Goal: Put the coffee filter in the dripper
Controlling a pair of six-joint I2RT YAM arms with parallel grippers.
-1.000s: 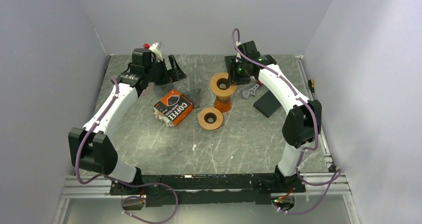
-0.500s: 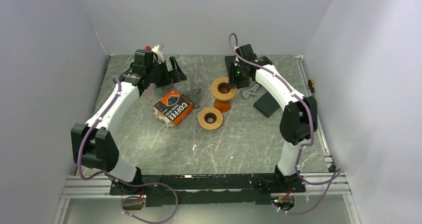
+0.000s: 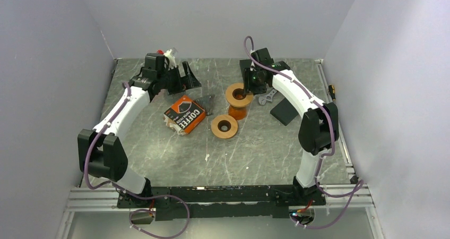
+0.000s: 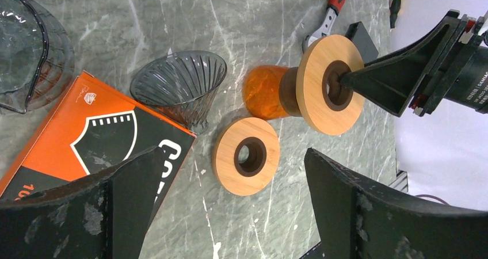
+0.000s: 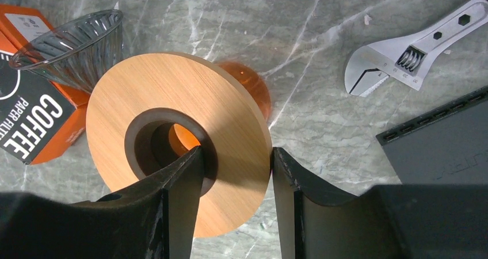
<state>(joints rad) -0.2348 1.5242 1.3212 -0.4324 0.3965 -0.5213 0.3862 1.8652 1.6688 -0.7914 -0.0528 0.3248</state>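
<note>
The left gripper descends and moves to its right in the top view next, straddling the dripper's upper rim below it, since the dripper's opening is clear.
The dripper (image 4: 178, 86), a clear ribbed glass cone, lies on its side against an orange and black coffee filter box (image 3: 183, 114). No loose coffee filter is in view. My right gripper (image 5: 237, 151) is shut on a wooden ring (image 5: 178, 138) that tops an orange vessel (image 3: 238, 111). One finger is in the ring's hole and the other is against its outer rim. My left gripper (image 4: 231, 151) stands open and empty, high over the back left (image 3: 183, 79), looking down on the box (image 4: 86, 138) and a second, loose wooden ring (image 4: 246, 155).
Behind the left gripper stands another clear glass vessel (image 4: 23, 46). An adjustable wrench (image 5: 403, 54) and a black slab (image 5: 443, 149) lie right of the orange vessel. The loose ring (image 3: 224, 126) sits near the table's middle.
My right gripper has lowered the wooden ring onto the orange vessel, and the vessel has stayed in place. My left gripper has drifted a little to the right.
</note>
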